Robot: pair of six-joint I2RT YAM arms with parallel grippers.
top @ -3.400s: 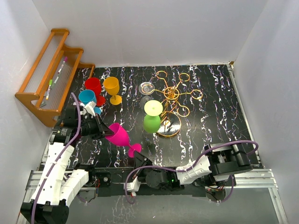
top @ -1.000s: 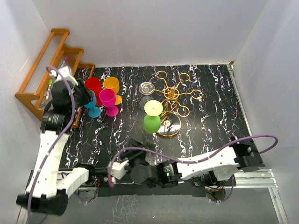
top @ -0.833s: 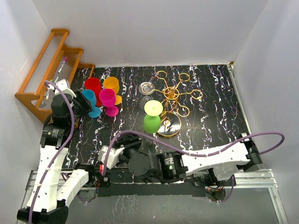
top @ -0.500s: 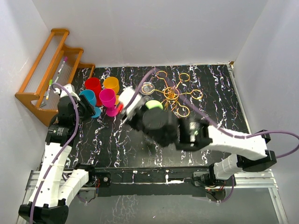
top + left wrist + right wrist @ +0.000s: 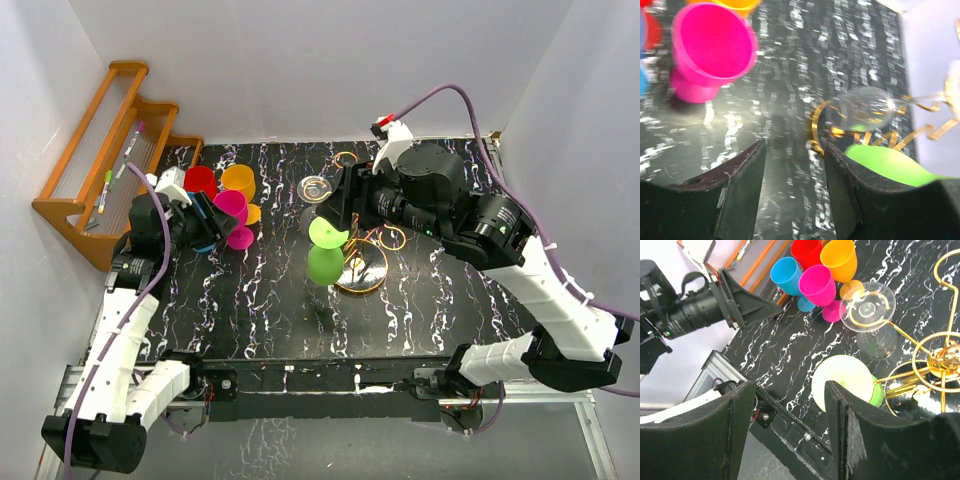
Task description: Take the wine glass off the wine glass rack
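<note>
My left gripper moves across to the right in the top view next, onto the exposed edge of the green wine glass's foot, clear of the rack's gold arm.
The gold wine glass rack (image 5: 380,205) stands right of centre on the black marbled table. A green wine glass (image 5: 324,262) hangs upside down from one arm at the rack's near left, and a clear wine glass (image 5: 316,188) hangs from the arm behind it. My right gripper (image 5: 338,208) hovers above these two glasses, open and holding nothing. In the right wrist view the green glass's foot (image 5: 845,377) lies just beyond the right finger, with the clear glass (image 5: 867,307) farther off. My left gripper (image 5: 200,228) is open and empty, pointing toward the rack (image 5: 935,131).
Red (image 5: 198,180), orange (image 5: 238,180), pink (image 5: 232,208) and blue (image 5: 787,275) glasses stand grouped at the left, right by my left gripper. An orange wooden shelf (image 5: 100,170) with pens leans on the left wall. White walls close in the table.
My right arm swung from the near edge up over the rack and its jaws spread wider. My left gripper shifted slightly by the coloured glasses and opened a little.
</note>
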